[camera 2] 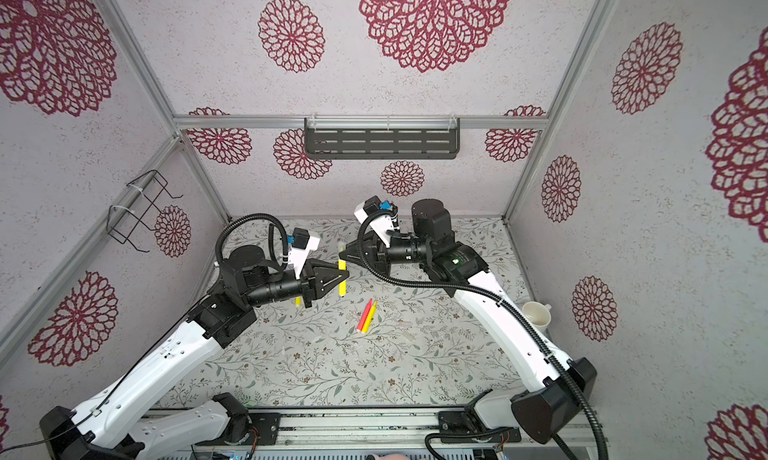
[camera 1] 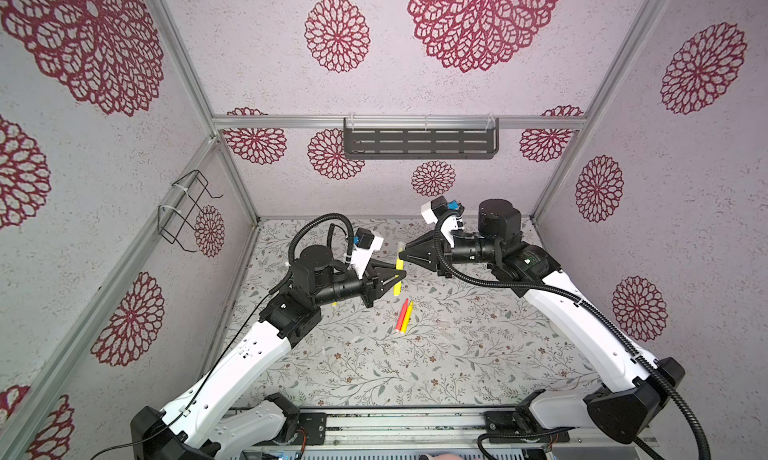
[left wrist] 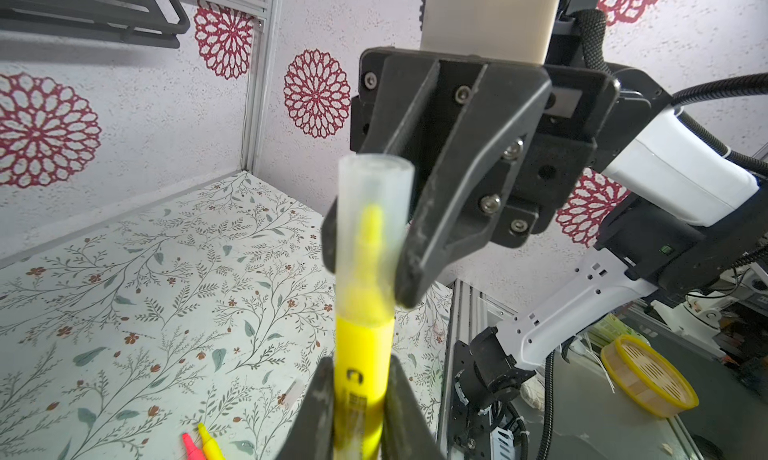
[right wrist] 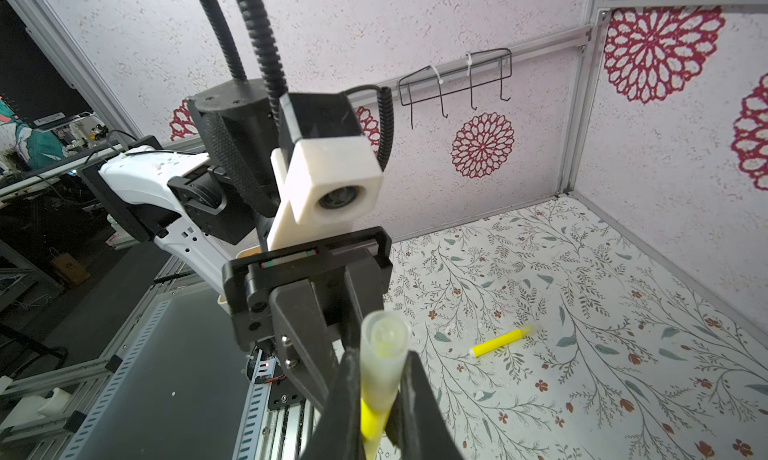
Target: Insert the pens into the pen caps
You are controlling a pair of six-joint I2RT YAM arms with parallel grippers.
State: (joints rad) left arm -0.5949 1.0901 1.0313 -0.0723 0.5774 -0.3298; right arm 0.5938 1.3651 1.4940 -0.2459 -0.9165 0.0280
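Next, the left gripper tilts downward, moves down and releases the pen on the mat (camera 1: 347, 306) beside the lone yellow pen, as that spot lies below the gripper.
A yellow pen (camera 1: 397, 281) hangs upright above the mat, and my left gripper (camera 1: 400, 276) is shut on its barrel (left wrist: 361, 379). A clear pen cap (left wrist: 374, 213) sits over the pen's tip. My right gripper (camera 1: 400, 254) is shut on that cap (right wrist: 382, 346), directly opposite the left one. A red pen (camera 1: 402, 316) and a yellow pen (camera 1: 408, 316) lie side by side on the mat near the middle. Another yellow pen (right wrist: 498, 342) lies on the mat under my left arm. A loose clear cap (left wrist: 291, 392) lies on the mat.
A white cup (camera 2: 536, 312) lies by the right wall behind my right arm. A black shelf (camera 1: 419, 142) hangs on the back wall and a wire rack (camera 1: 187, 208) on the left wall. The metal rail (camera 1: 415, 424) runs along the front.
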